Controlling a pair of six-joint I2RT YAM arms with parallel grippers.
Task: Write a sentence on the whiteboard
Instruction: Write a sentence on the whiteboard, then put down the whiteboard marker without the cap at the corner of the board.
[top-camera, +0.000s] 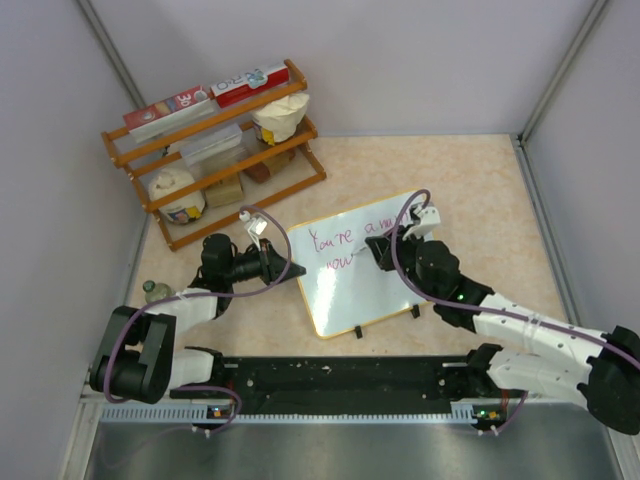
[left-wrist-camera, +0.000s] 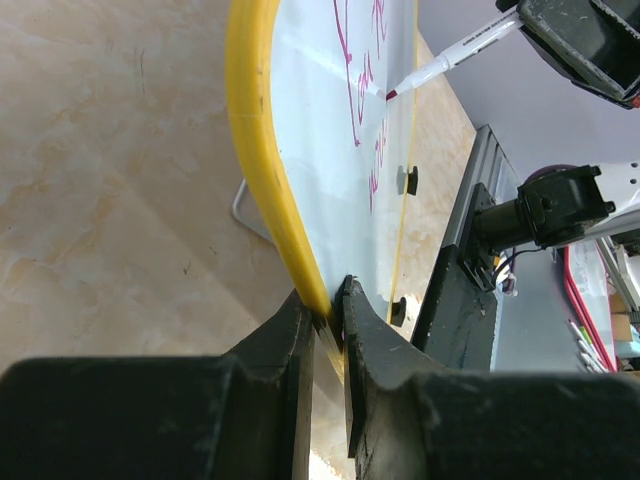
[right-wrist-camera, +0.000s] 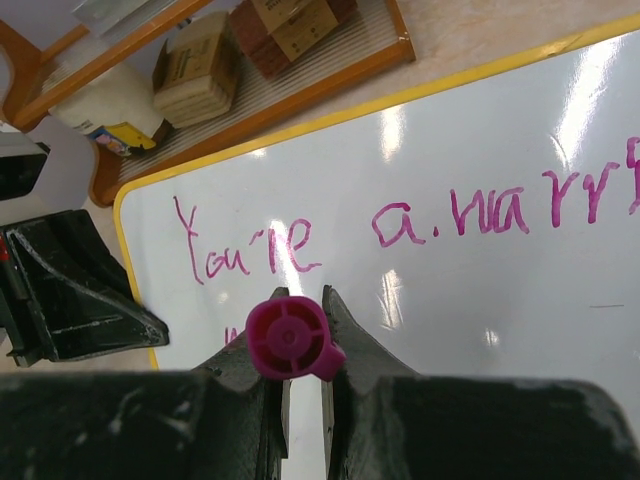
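Note:
I should next move my right gripper back past the clips and down to release the marker, because there is bare tabletop by the rail, below and back of my gripper.
The whiteboard (top-camera: 385, 285) lies mid-table, tilted, with a yellow rim, two black clips on its near edge and magenta writing that begins "You're a". My left gripper (top-camera: 291, 268) is shut on its left rim; the left wrist view shows the jaws pinching the yellow rim (left-wrist-camera: 262, 150) at my left gripper (left-wrist-camera: 328, 312). My right gripper (top-camera: 376, 250) is shut on a marker (left-wrist-camera: 455, 58) whose tip rests on the board beneath the first line of writing. In the right wrist view the marker's magenta end cap (right-wrist-camera: 288, 338) sits between the jaws of my right gripper (right-wrist-camera: 302, 300), over the whiteboard (right-wrist-camera: 470, 310).
A wooden rack (top-camera: 306, 177) with boxes and bagged goods stands at the back left. A small bottle (top-camera: 152, 291) sits by the left wall. A black rail (top-camera: 340, 378) runs along the near edge. Walls close in on three sides.

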